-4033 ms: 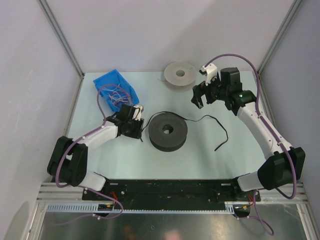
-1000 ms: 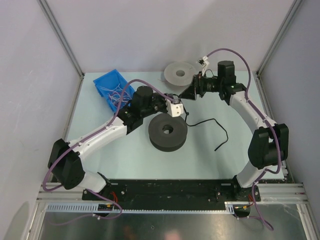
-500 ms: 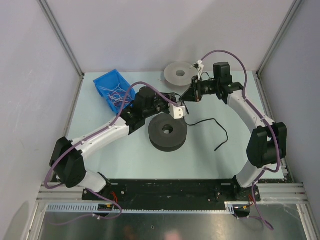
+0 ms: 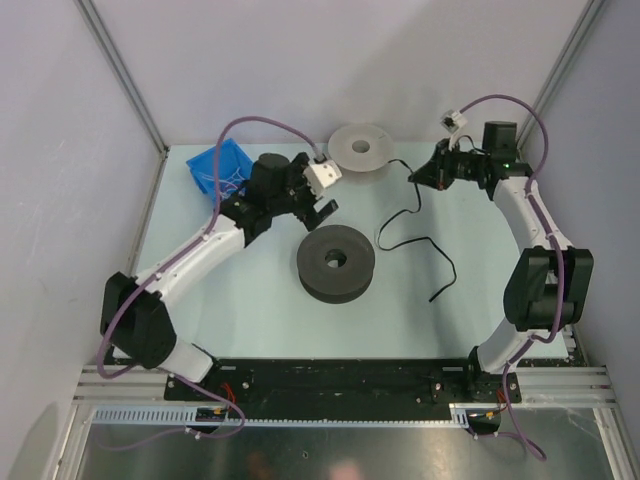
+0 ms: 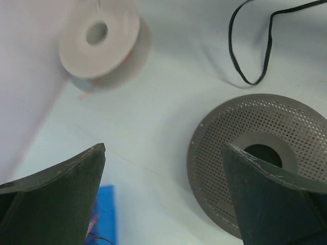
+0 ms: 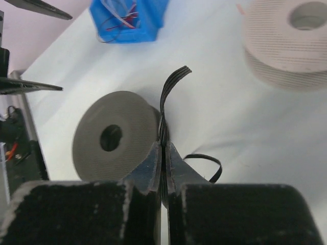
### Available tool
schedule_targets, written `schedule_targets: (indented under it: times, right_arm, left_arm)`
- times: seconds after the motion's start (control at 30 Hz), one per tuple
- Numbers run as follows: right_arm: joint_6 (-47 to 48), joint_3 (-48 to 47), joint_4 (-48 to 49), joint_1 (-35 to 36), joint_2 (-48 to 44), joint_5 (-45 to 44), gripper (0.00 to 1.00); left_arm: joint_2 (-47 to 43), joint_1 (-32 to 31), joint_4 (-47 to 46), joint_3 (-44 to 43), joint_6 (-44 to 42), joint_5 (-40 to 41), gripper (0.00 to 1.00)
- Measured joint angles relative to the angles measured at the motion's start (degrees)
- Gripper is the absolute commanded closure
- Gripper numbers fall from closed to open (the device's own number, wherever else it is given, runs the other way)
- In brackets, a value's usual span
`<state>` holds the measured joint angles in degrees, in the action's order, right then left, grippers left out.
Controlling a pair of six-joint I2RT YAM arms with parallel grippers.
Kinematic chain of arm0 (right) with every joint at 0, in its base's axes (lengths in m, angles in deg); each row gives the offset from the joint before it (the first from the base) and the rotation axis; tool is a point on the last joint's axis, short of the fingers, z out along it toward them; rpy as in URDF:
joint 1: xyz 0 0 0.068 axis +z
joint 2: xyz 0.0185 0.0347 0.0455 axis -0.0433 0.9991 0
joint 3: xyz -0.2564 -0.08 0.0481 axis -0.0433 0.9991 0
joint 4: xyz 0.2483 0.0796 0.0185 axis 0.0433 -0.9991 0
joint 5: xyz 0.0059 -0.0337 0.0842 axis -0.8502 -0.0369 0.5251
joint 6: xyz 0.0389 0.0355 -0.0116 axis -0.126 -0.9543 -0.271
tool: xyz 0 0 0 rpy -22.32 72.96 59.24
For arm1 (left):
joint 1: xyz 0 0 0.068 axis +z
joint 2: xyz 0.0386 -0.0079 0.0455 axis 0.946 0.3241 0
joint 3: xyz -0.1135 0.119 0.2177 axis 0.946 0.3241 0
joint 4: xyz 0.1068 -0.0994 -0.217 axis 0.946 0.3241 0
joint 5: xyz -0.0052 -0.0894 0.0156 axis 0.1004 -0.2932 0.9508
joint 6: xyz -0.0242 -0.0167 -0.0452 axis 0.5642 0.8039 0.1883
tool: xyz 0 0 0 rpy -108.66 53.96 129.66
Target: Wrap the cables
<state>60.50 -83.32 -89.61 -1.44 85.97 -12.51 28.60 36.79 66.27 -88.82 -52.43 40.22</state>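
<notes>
My left gripper will next go down and move back onto the far rim [image 4: 332, 229] [image 5: 199, 127] of the dark spool's upper edge, because that rim is the closest to its open fingers.
The black cable [image 4: 452, 262] lies in loops on the table right of the dark grey spool [image 4: 335, 262]. One end is lifted and pinched in my right gripper [image 4: 418, 176], which is shut on it. In the right wrist view the cable [image 6: 165, 97] sticks up out of the closed right gripper [image 6: 163, 149], above the dark spool [image 6: 112, 135]. My left gripper [image 4: 318, 208] hangs open beyond the dark spool, holding nothing. In the left wrist view the left gripper [image 5: 163, 153] is spread wide over bare table, with the dark spool [image 5: 286, 127] to the right and the cable [image 5: 240, 71] beyond.
A white spool [image 4: 360, 148] sits at the back of the table; both wrist views show this white spool [image 5: 97, 35] [image 6: 294, 35]. A blue bin [image 4: 220, 168] with thin wires stands at the back left. Grey walls close in the sides and back.
The left gripper has opened, let go of the cable and drawn back to the left. The right gripper shut on the cable end and carried it to the right.
</notes>
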Motion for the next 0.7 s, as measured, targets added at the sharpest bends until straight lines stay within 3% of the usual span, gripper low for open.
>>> schedule_targets:
  times: [0.13, 0.3, 0.5, 0.7]
  right_arm:
    - [3.87, 0.0, -0.94, -3.89, 0.0, -2.25, 1.0]
    - [8.35, 0.0, -4.79, -5.42, -0.02, -5.35, 1.0]
    - [8.46, 0.0, -7.28, -5.66, -0.31, -9.07, 1.0]
    - [8.52, 0.0, -8.81, -7.76, -0.87, -9.42, 1.0]
  left_arm:
    - [6.01, 6.47, 6.29, -4.2, 9.99, -7.43, 0.01]
    - [21.86, 11.3, 16.55, -17.2, 15.85, -16.02, 0.01]
    - [35.19, 13.79, 25.44, -25.81, 18.73, -27.61, 0.09]
    - [40.28, 13.79, 29.24, -28.24, 19.74, -36.11, 0.16]
